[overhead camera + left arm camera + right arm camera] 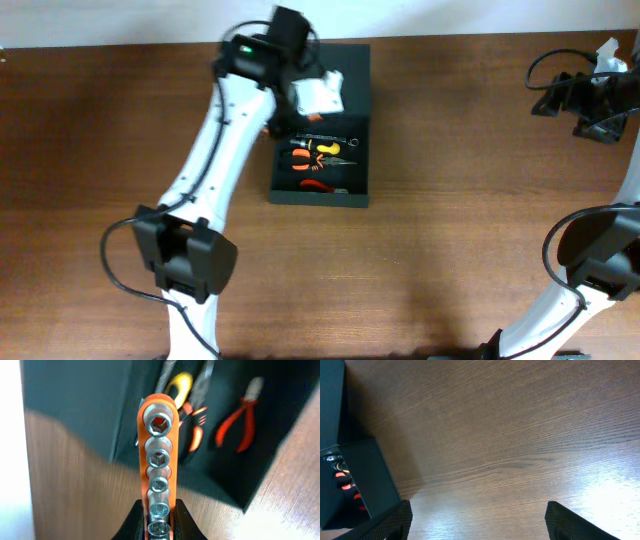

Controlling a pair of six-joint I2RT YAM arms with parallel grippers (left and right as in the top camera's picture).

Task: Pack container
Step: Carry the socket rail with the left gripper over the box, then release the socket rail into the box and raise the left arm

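Note:
I need to move my left gripper back and down next and let go of the socket bar [159, 445], because the empty part of the container beside the red pliers is below the gripper and back from it.
The black container [320, 197] lies open at the table's back middle, its lid [355, 70] folded away behind. Inside lie a wrench [330, 140], a yellow-handled screwdriver [178, 384], orange-and-black pliers [197, 425] and red pliers [240, 420]. My left gripper [159, 510] is shut on an orange socket rail [159, 445] with several chrome sockets, held above the container's left wall [125, 430]. In the overhead view the left gripper [300, 100] sits over the box's left side. My right gripper [477, 520] is open and empty over bare table, far right at the back [590, 100].
The container's corner shows at the left of the right wrist view [365, 475]. The brown wooden table [450, 250] spreads around the box. The left arm [215, 160] slants across the table's left half. A black cable [545, 70] loops by the right wrist.

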